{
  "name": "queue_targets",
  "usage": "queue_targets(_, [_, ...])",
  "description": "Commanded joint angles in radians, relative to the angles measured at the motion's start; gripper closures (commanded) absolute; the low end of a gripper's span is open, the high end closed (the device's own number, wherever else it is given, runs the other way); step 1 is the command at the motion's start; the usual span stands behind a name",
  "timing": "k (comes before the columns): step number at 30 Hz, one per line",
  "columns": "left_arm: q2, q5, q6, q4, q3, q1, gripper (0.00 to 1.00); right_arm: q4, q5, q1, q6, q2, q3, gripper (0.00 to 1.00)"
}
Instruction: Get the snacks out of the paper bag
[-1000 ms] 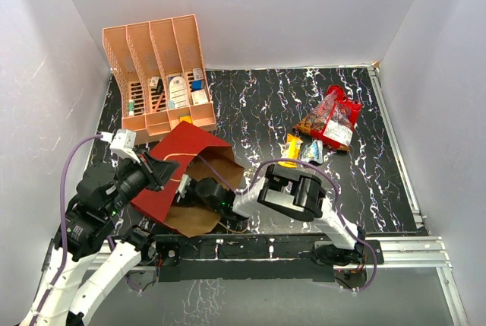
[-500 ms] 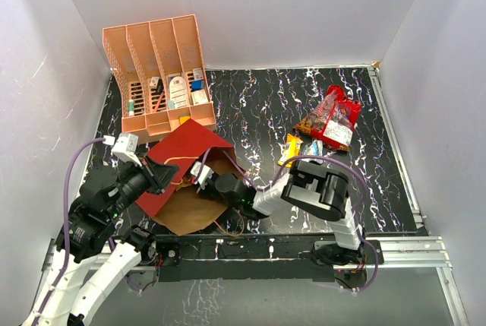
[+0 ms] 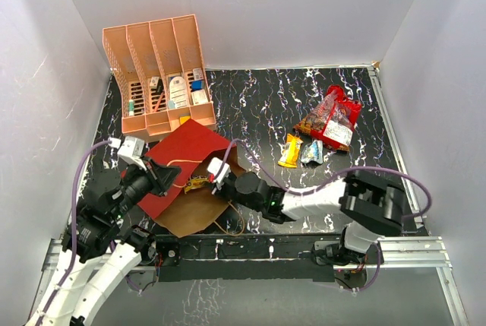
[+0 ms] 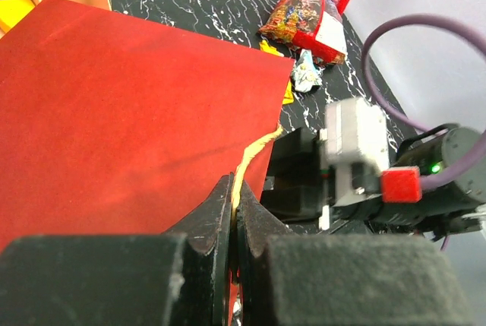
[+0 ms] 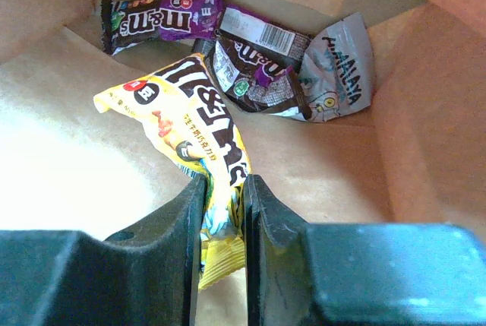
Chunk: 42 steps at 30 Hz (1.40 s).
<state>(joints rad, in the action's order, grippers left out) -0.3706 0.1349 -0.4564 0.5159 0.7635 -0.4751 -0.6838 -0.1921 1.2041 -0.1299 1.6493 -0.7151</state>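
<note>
The yellow packet [image 5: 190, 125] is inside the bag's opening. My right gripper needs to pull out next, turn outward and move beside the orange and silver packets.
The paper bag [image 3: 181, 153] lies on its side, dark red outside, brown inside [image 5: 68, 166]. My left gripper [image 4: 235, 204] is shut on its tan handle [image 4: 255, 150], holding the mouth up. My right gripper [image 5: 225, 189] is at the bag's mouth [image 3: 203, 181], shut on a yellow packet [image 5: 190, 125]. Deeper in the bag lie a purple packet [image 5: 163, 8], a brown-purple packet [image 5: 254, 75] and a silver-blue packet [image 5: 342, 68]. On the table to the right lie the red-and-clear sweets bag [image 3: 332, 118], an orange packet [image 3: 290, 151] and a silver packet [image 3: 311, 151].
A peach slotted file rack [image 3: 159, 75] with small boxes stands at the back left, just behind the bag. White walls close in the black marbled table [image 3: 258, 106] on three sides. A metal rail [image 3: 402, 250] runs along the near edge.
My right gripper has closed on the yellow packet and drawn back to the right, from deep in the bag to its mouth. The left gripper still holds the handle.
</note>
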Motion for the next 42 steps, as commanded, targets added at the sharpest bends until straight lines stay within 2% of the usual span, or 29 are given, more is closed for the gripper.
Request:
queue_targets(1, [0.073,0.021,0.021,-0.055,-0.029,-0.002,1.00,0.143,0.013,0.002,0.037,-0.164,0.046,0.93])
queue_targets(9, [0.103,-0.029,0.000,-0.037,-0.033,0.003,1.00,0.542,0.067,0.002,0.082,-0.514,0.094,0.93])
queue_targets(13, [0.109,-0.059,-0.010,-0.030,-0.035,0.006,1.00,0.701,-0.001,0.001,0.136,-0.701,0.118,0.93])
queue_targets(17, [0.106,-0.066,-0.014,-0.030,-0.036,0.007,1.00,0.787,-0.162,0.002,0.261,-0.847,0.146,0.93])
queue_targets(20, [0.079,-0.068,-0.016,-0.028,-0.038,0.007,1.00,0.851,-0.277,0.002,0.334,-0.893,0.152,0.93])
queue_targets(26, [-0.040,-0.033,-0.010,-0.016,-0.023,0.010,1.00,0.860,-0.719,-0.021,0.606,-0.824,0.206,0.93])
queue_targets(31, [-0.028,-0.044,-0.014,-0.017,-0.030,0.011,1.00,0.789,-0.604,-0.321,0.656,-0.696,0.191,0.93])
queue_targets(34, [0.000,-0.042,-0.013,-0.019,-0.031,0.012,1.00,0.662,-0.384,-0.491,0.667,-0.657,0.264,0.92])
queue_targets(37, [0.021,-0.037,-0.009,-0.028,-0.036,0.011,1.00,0.613,-0.233,-0.611,0.722,-0.609,0.316,0.92])
queue_targets(42, [0.004,-0.041,-0.008,-0.021,-0.033,0.012,1.00,0.513,-0.113,-0.756,0.745,-0.553,0.342,0.92])
